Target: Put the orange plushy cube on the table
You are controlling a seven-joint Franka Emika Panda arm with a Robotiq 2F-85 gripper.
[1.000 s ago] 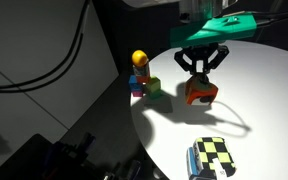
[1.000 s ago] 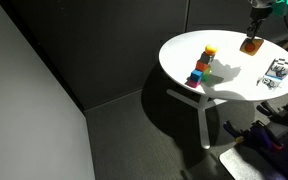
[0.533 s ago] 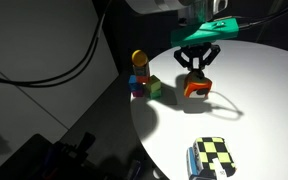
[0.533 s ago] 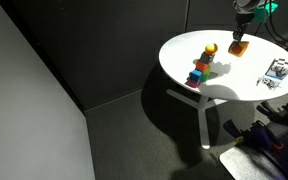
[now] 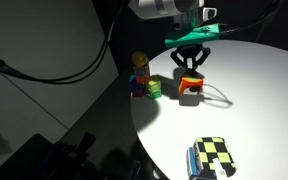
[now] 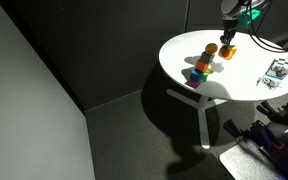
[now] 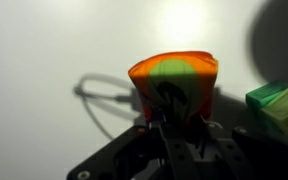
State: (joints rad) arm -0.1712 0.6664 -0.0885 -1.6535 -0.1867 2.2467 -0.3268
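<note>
My gripper should next bring the orange plushy cube (image 5: pixel 189 87) down onto the clear white table beside the toy stack, since the cube is still above the table.
The orange plushy cube (image 5: pixel 189 87) has a green face that shows in the wrist view (image 7: pixel 174 80). My gripper (image 5: pixel 191 70) is shut on its top and holds it well above the white round table (image 5: pixel 259 110). The cube hangs close to the right of the toy stack. In an exterior view the cube (image 6: pixel 227 51) sits under the gripper (image 6: pixel 229 40) near the table's (image 6: pixel 234 88) back edge. The fingertips are hidden in shadow in the wrist view.
A toy figure with a yellow head (image 5: pixel 140 62) stands by a small green block (image 5: pixel 155 89), also seen in the wrist view (image 7: pixel 279 100). A yellow-and-black checkered cube (image 5: pixel 212 157) lies near the table's front edge. Dark floor surrounds the table.
My gripper has carried the orange cube across the table toward the toy figure and green block. The other toys have not moved.
</note>
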